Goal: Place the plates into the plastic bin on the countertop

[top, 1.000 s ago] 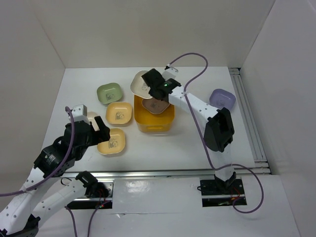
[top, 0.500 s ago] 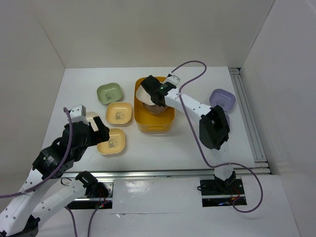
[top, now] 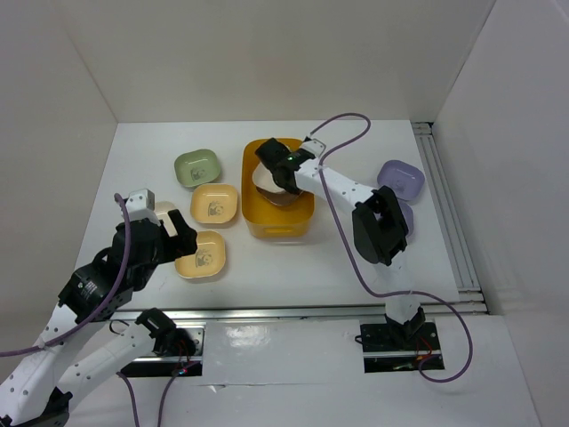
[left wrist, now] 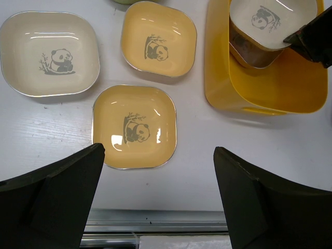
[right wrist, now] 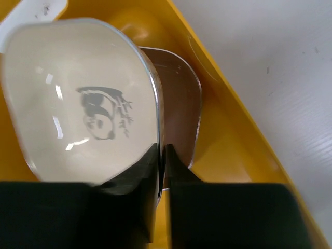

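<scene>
To get the nearest yellow plate's edge by the bin, my left gripper will lower and shift toward the bin, onto that plate's edge, first.
My right gripper [top: 271, 167] is shut on the rim of a cream plate [right wrist: 78, 98] and holds it tilted inside the yellow-orange plastic bin [top: 277, 227], over a brown plate [right wrist: 179, 119] that lies in the bin. In the right wrist view the fingertips [right wrist: 162, 150] pinch the plate's edge. My left gripper [left wrist: 158, 150] is open and empty, hovering above a yellow plate [left wrist: 135, 127] on the white countertop [top: 293, 262]. A second yellow plate [top: 214, 204], a green plate [top: 196, 167] and another cream plate [left wrist: 49, 53] lie left of the bin.
A lavender plate [top: 399, 178] lies right of the bin, near the right arm's elbow. White walls bound the countertop on three sides. A metal rail [top: 444, 205] runs along the right edge, and another along the front.
My right gripper has carried the cream plate from above the bin's back left corner down into the bin, over the brown plate. The left arm has not moved.
</scene>
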You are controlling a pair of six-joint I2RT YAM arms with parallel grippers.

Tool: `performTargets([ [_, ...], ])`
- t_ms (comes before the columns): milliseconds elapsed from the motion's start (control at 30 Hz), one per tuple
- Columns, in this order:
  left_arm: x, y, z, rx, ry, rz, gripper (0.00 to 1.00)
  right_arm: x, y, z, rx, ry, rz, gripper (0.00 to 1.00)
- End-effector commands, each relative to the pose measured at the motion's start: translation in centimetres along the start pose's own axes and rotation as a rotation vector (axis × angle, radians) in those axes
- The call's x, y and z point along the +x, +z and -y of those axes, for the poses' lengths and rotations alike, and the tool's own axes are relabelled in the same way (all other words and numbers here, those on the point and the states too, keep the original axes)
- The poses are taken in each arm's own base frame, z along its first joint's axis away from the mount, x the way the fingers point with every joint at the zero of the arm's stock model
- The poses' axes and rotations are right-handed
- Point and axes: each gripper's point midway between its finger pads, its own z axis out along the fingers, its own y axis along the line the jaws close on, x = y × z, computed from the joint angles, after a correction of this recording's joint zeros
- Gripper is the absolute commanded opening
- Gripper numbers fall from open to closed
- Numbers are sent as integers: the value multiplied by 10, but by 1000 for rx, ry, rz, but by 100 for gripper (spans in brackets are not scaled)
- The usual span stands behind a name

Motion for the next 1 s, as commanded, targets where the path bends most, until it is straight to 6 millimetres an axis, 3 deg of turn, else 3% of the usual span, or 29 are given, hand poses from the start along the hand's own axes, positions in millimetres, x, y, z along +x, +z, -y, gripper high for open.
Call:
performTargets([
  [0, -9, 0, 3, 7, -10, 34, 100, -22, -9, -13, -54, 27, 43, 44],
  [33, -9, 0, 3, 7, -10, 34, 100, -18, -13, -21, -81, 20, 47, 65],
  [133, -8, 2, 3, 2, -5, 28, 100, -27, -36, -35, -149, -1, 77, 84],
  [167, -8, 2, 3, 2, -5, 28, 100, -29, -36, -38, -162, -2, 83, 84],
  [267, -7, 4, 3, -3, -1, 21, 100, -41, -67, -56, -263, -9, 89, 85],
  [367, -5, 6, 5, -2, 5, 7, 100, -55, -107, -69, -377, -22, 121, 86],
  [433, -1, 10, 6, -24, 0, -23, 100, -67, -138, -67, -461, -65, 140, 90],
  [467, -2, 9, 5, -43, -2, -33, 100, -73, -154, -71, -516, -68, 154, 100],
  [500, 0, 9, 4, -59, -14, -52, 100, -68, -156, -65, -536, -102, 138, 100],
  [533, 6, 14, 7, -83, -43, -95, 100, -82, -179, -59, -596, -137, 166, 100],
  [567, 11, 14, 12, -77, -54, -134, 100, -84, -187, -56, -632, -157, 169, 100],
  [600, 21, 14, 20, -52, -74, -192, 100, -73, -186, -49, -662, -185, 149, 100],
  [633, 30, 19, 24, -52, -118, -221, 100, -83, -206, -39, -717, -194, 170, 100],
  [667, 37, 24, 27, -41, -134, -236, 100, -81, -213, -35, -756, -208, 164, 100],
  [700, 60, 33, 24, -49, -129, -282, 100, -67, -210, -27, -779, -237, 135, 100],
  [767, 71, 49, 32, -21, -151, -280, 100, -68, -230, -14, -831, -242, 131, 100],
  [800, 92, 59, 25, -44, -134, -320, 100, -59, -222, -3, -807, -263, 112, 100],
  [867, 100, 75, 32, -25, -143, -314, 100, -59, -230, 10, -819, -283, 122, 100],
  [967, 129, 93, 23, -72, -126, -360, 99, -49, -229, 25, -819, -313, 107, 100],
])
